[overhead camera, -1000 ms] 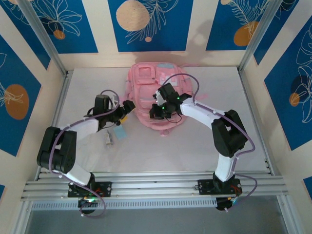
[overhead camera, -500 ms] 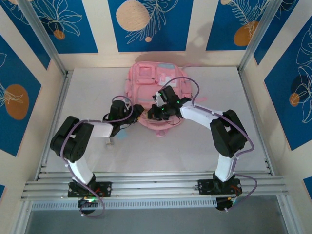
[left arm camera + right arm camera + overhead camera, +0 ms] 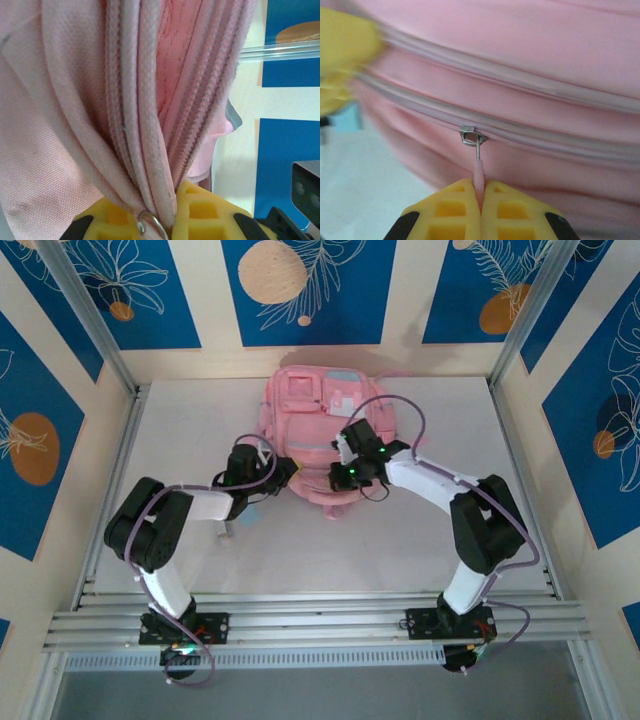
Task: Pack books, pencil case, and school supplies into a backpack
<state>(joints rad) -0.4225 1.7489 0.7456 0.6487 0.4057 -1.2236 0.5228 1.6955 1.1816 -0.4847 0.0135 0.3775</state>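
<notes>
I will move my right gripper away from my base along the zipper seam (image 3: 150, 150), to the backpack's side opposite my left gripper.
The pink backpack (image 3: 312, 420) lies flat at the back middle of the table. My left gripper (image 3: 288, 472) is at its near left edge, yellow pads (image 3: 200, 210) shut on a fold of the backpack's zipper seam (image 3: 150, 150), a small metal ring (image 3: 150, 223) beside them. My right gripper (image 3: 338, 478) is at the near edge, shut on the pink zipper pull (image 3: 479, 177) hanging from a metal slider (image 3: 471, 135); the zipper looks closed on both sides of the slider. A light-blue square (image 3: 250, 514) and a tiny white piece (image 3: 228, 530) lie by my left forearm. Books and pencil case are out of view.
Aluminium frame posts (image 3: 120, 380) and patterned blue walls (image 3: 30, 430) close in the white table (image 3: 400, 530) on three sides. The arm bases sit on the rail (image 3: 320, 620) at the near edge. Purple cables loop above both forearms.
My left gripper swung right to the backpack's near left edge and shut on the seam. My right gripper, still shut on the pull, shifted right along the zipper.
</notes>
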